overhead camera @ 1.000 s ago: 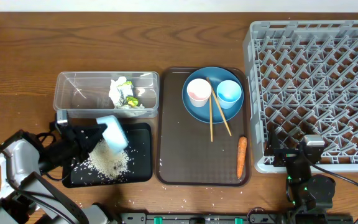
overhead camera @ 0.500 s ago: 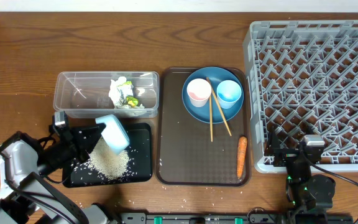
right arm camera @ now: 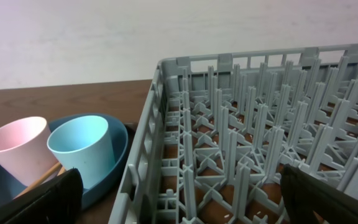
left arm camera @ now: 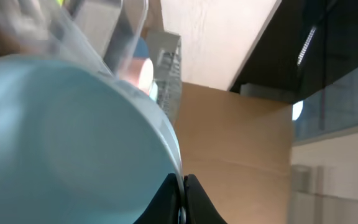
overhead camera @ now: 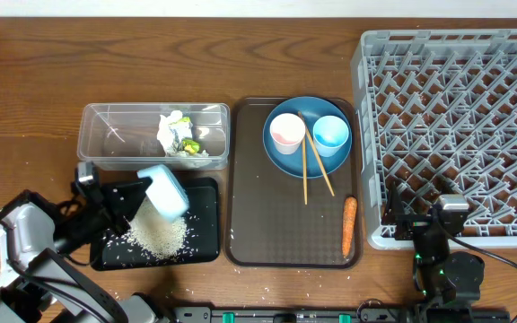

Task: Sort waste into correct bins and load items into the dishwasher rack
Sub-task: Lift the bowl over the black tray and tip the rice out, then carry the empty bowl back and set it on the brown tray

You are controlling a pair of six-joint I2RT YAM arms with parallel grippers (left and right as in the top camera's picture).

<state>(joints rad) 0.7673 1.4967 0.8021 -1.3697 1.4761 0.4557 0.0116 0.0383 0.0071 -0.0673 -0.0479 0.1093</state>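
Note:
The bare near part of the brown tray is to the right of my left gripper in the overhead view, so I should next swing over it, turn the bowl upright, lower it and let go.
My left gripper is shut on the rim of the pale blue bowl, held tipped on its side over the black tray; the bowl fills the left wrist view. White rice lies heaped on the tray. The tissue with green scraps lies in the clear tub. The blue plate holds the pink cup, the light-blue cup and the chopsticks. The carrot lies on the brown tray. My right gripper is open at the grey rack's front left corner.
The brown serving tray sits mid-table between the bins and the rack. A few rice grains lie scattered on the wooden table near the front edge. The right wrist view shows the rack pegs and both cups.
My left gripper and the tipped bowl have risen slightly over the black tray. The right arm has not moved.

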